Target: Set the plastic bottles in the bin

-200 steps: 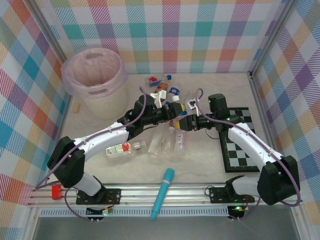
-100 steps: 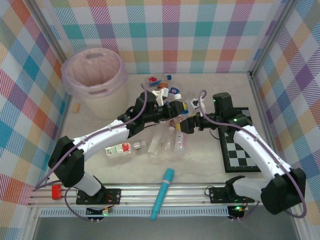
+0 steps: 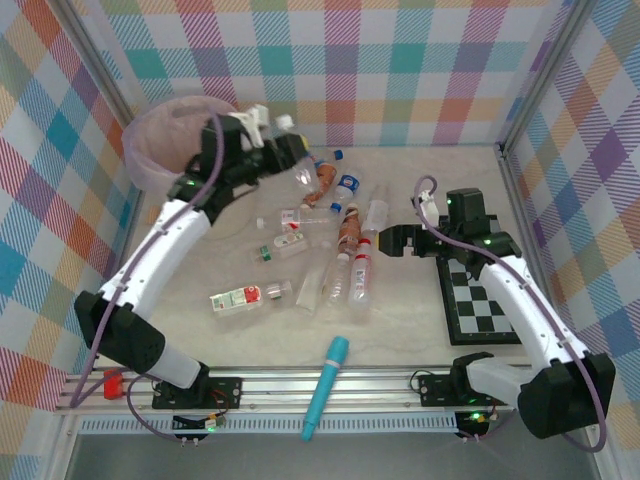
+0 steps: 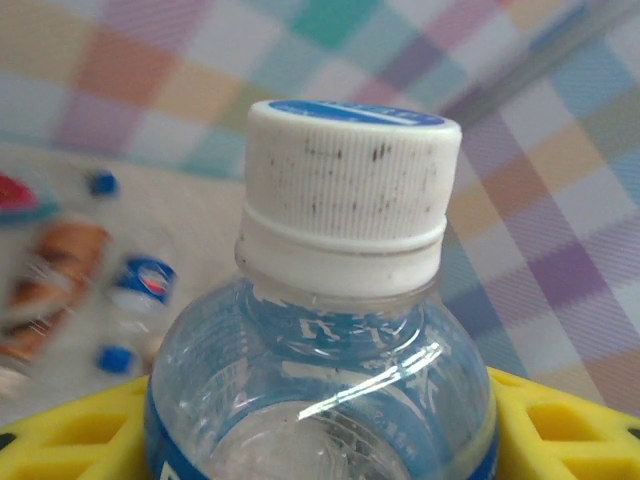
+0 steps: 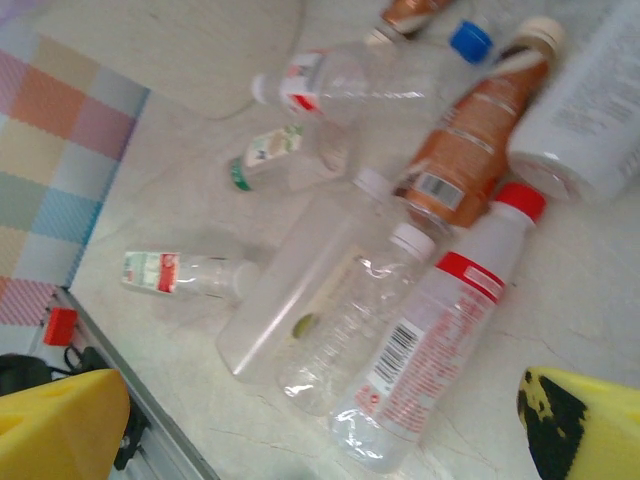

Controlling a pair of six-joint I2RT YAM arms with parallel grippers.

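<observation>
The clear bottle is still outside the pale pink bin. So it swings over the bin's opening [image 3: 168, 135] in my left gripper next and goes down inside for release.
My left gripper [image 3: 278, 152] is raised beside the pale pink bin [image 3: 150, 128], shut on a clear bottle [image 3: 293, 148]. In the left wrist view that bottle [image 4: 320, 380] has a white cap and blue label and sits between the yellow fingers [image 4: 560, 425]. Several plastic bottles [image 3: 345, 275] lie in a loose pile mid-table, among them a brown one [image 3: 349, 226]. My right gripper [image 3: 388, 241] hovers open just right of the pile. The right wrist view looks down on a red-capped clear bottle [image 5: 440, 330], a square clear bottle [image 5: 300, 285] and a brown bottle [image 5: 470, 150], with its fingertips [image 5: 80, 410] spread wide.
A teal-blue cylinder [image 3: 325, 387] lies near the front rail. A black-and-white chequered board [image 3: 482, 300] sits at the right under my right arm. A lone red-labelled bottle [image 3: 240, 297] lies left of the pile. Plaid walls close in the table.
The left arm has lifted out of the pile with a bottle and swung back-left to the bin's side. The right gripper has drawn back a little to the right.
</observation>
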